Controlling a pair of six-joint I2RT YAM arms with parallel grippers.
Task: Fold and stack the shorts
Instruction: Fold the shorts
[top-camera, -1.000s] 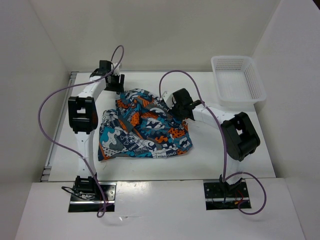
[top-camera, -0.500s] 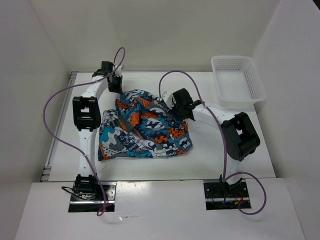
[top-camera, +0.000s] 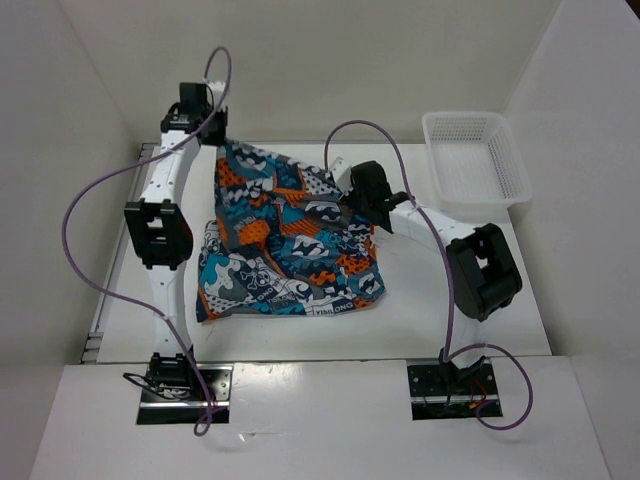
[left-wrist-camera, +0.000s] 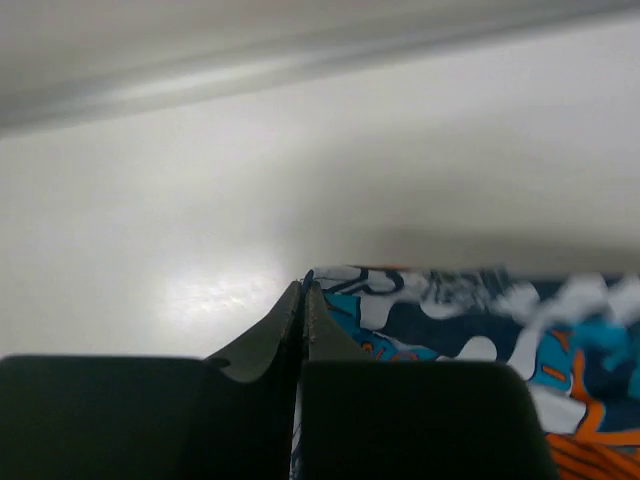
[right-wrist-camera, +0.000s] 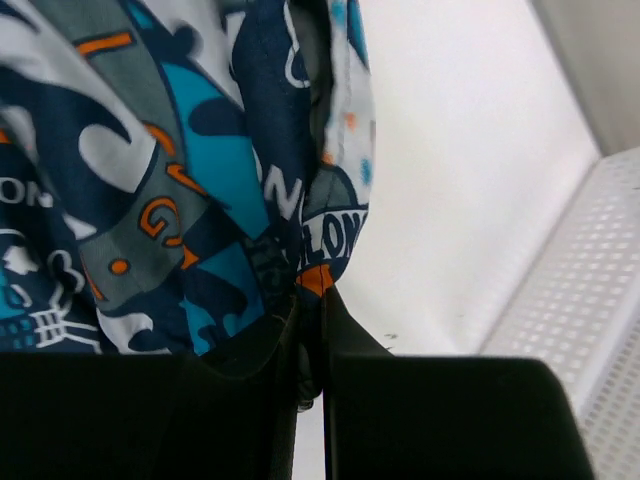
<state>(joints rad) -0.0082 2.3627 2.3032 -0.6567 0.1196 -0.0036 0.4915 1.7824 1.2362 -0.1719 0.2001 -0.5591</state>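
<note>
I should move my right gripper back over the shorts (top-camera: 285, 245) to their near edge (top-camera: 335, 308) next and let go of the shorts there, because the far edge of the shorts is lifted between both grippers.
The shorts (top-camera: 285, 245), printed in teal, orange, white, grey and black, lie on the white table with their far edge lifted and stretched between both arms. My left gripper (top-camera: 220, 140) is shut on the shorts' far left corner, raised near the back wall; in the left wrist view the fabric (left-wrist-camera: 470, 320) hangs from the closed gripper (left-wrist-camera: 303, 292). My right gripper (top-camera: 345, 195) is shut on the shorts' right edge; the right wrist view shows cloth (right-wrist-camera: 200, 180) pinched in the gripper (right-wrist-camera: 312, 297).
A white mesh basket (top-camera: 475, 160) stands at the back right of the table; its rim (right-wrist-camera: 580, 290) shows in the right wrist view. White walls enclose the table on three sides. Purple cables loop over both arms.
The left gripper closed on the shorts' far left corner and lifted it up and back toward the wall, pulling the far edge taut. The right gripper kept its hold.
</note>
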